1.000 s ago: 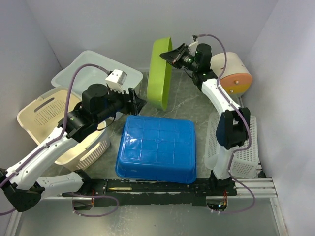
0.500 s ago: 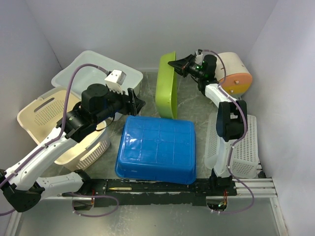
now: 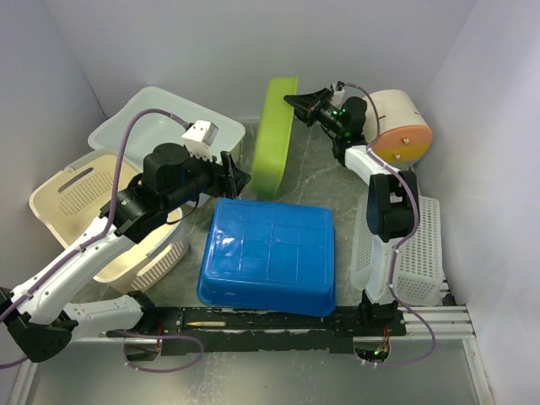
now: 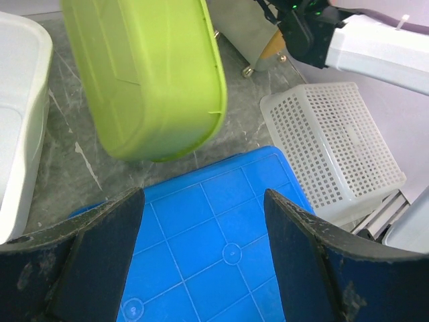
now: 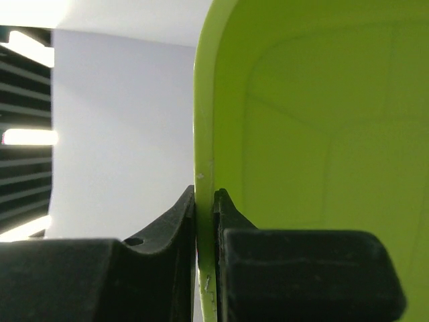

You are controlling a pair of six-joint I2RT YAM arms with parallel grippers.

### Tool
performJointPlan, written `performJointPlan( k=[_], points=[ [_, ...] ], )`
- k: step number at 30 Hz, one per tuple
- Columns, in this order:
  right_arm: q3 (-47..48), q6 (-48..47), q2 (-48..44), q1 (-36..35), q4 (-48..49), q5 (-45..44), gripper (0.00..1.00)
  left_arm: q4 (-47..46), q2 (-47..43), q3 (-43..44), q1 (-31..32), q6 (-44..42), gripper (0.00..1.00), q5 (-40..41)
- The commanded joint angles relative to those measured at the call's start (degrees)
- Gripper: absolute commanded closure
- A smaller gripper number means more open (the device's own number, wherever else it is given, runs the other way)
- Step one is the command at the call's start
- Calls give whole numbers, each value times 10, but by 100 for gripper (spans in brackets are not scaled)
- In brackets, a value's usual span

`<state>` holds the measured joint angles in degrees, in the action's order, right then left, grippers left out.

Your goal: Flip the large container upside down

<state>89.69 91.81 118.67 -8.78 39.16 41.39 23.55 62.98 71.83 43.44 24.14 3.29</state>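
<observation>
Bare tabletop lies below on the lime green container's open side, to the right in the top view, so my right gripper lowers the container's rim toward it next and releases.
A lime green container stands on its edge at the back centre, its outer base facing left. My right gripper is shut on its top rim; in the right wrist view the fingers pinch the thin green rim, with the inside to the right. A blue container lies upside down in the middle of the table. My left gripper is open and empty, hovering over the blue container's far left corner, with the green container just beyond its fingertips.
A white tub and a cream perforated basket stand at the left. A white perforated basket lies at the right, also in the left wrist view. A cream cylinder with an orange end sits at the back right.
The right gripper has swung the green container's held rim down and slightly right, standing it more upright on its edge. The left arm has hardly moved.
</observation>
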Motion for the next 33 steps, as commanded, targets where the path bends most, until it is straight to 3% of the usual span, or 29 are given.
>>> performJointPlan(
  k=[1,5,10,20,24,28,30,33],
  points=[
    [45,96,31,-17,161,-60,100,1,-17,-2,-1,6,17,0],
    [12,104,25,-21,187,-117,100,4,-19,-7,-1,9,18,0],
    [-99,115,27,-6,245,-139,100,-2,-26,-19,-1,12,17,-2],
    [-279,87,-1,23,337,-122,100,-5,-20,-24,-1,6,17,-4],
    [-313,71,-18,32,322,-114,100,-12,-15,-31,-1,7,17,-13],
    [-287,-17,-62,32,188,-108,54,-14,-8,-29,-2,6,17,-16],
    [-247,-89,-85,29,45,-113,42,-17,-5,-29,-1,6,17,-17],
    [-186,-177,-106,23,-122,-144,38,-22,-2,-31,-2,6,17,-20]
  ],
)
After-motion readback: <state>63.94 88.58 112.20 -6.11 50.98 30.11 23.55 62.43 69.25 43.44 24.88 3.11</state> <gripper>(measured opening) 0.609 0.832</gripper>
